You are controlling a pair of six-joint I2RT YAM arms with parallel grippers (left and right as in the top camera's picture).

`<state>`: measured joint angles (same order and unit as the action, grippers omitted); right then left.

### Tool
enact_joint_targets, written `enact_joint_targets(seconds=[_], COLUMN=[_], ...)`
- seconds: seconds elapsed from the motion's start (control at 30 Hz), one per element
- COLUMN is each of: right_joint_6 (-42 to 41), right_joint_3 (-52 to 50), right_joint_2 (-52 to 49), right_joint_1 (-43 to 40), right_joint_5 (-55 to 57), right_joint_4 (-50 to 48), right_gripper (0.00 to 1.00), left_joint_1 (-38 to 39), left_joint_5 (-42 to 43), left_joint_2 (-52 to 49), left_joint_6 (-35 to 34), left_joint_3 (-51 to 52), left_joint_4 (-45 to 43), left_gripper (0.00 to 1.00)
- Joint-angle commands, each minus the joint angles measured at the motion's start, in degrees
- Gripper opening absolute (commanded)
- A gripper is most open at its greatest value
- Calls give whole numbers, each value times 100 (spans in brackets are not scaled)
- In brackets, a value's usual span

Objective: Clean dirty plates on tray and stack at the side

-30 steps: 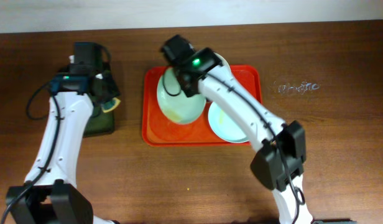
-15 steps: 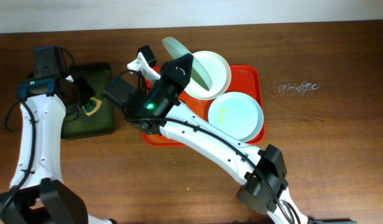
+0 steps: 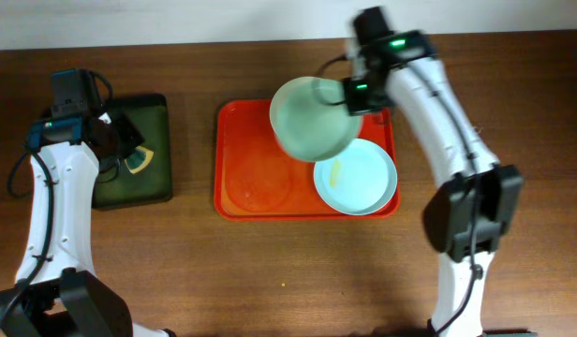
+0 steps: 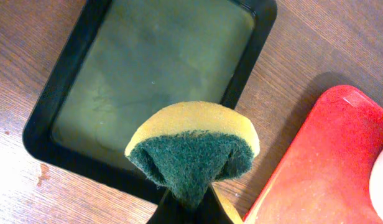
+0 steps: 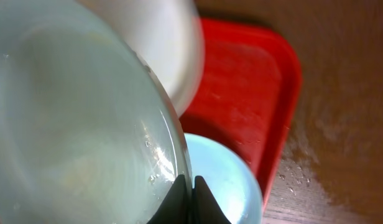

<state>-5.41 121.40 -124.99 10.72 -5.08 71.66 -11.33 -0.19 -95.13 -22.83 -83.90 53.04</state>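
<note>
I will move my right gripper to the right in the overhead view, then down onto the wood beside the red-orange tray (image 3: 246, 183), since that wood is free of plates.
My right gripper (image 3: 352, 95) is shut on the rim of a pale mint-blue plate (image 3: 310, 119) and holds it tilted above the back of the red-orange tray (image 3: 246, 183). In the right wrist view the jaws (image 5: 193, 188) pinch the plate's edge (image 5: 79, 124). The white plate (image 5: 163, 43) lies under it on the tray (image 5: 250, 81). The second mint-blue plate (image 3: 359, 178), with a yellow smear, lies at the tray's front right and also shows in the right wrist view (image 5: 222, 180). My left gripper (image 4: 188, 208) is shut on a yellow and green sponge (image 4: 193, 149).
A dark green tray (image 3: 139, 178) sits left of the red tray, under the sponge (image 3: 134, 159); it also shows in the left wrist view (image 4: 154, 62). The red tray's corner (image 4: 322, 155) shows there too. A wet patch (image 3: 448, 131) lies on the wood right of the tray.
My right arm has swung from the tray's left side to its back right, carrying the mint-blue plate over the tray. My left arm moved left earlier and now holds still.
</note>
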Motion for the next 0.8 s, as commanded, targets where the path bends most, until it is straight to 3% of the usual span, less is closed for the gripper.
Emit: enact_joint_targets(seconds=[0.0, 0.23, 0.4, 0.53, 0.6, 0.67, 0.73, 0.77], right_joint_6=[-85, -44, -48, -525, -522, -520, -490, -374], right_joint_3=[-776, -1773, -1775, -1827, -1980, -2052, -2048, -2039], right_joint_2=[107, 107, 96, 85, 85, 85, 87, 103], right_joint_1=[-1158, -3040, -3488, -3475, -3475, -3475, -3473, -3473], right_joint_5=[-850, -2074, -2100, -404, -323, -332, -533, -868], right_joint_4=[-109, -984, -1707, -2079, -2245, -2251, -2173, -2146], right_gripper=[4, 4, 4, 5, 11, 31, 62, 67], left_joint_1=[-17, -17, -17, -17, -17, -17, -15, -7], left_joint_5=[46, 46, 46, 44, 46, 46, 48, 48], left_joint_2=[59, 22, -11, -17, -63, -118, -186, -212], left_joint_6=[-48, -48, -48, -48, -48, -48, -48, -48], left_joint_3=[-52, -52, -52, -52, -52, -52, -52, -52], left_joint_4=[-24, -31, -42, -48, -70, -92, -92, -92], left_gripper=[0, 0, 0, 0, 0, 0, 0, 0])
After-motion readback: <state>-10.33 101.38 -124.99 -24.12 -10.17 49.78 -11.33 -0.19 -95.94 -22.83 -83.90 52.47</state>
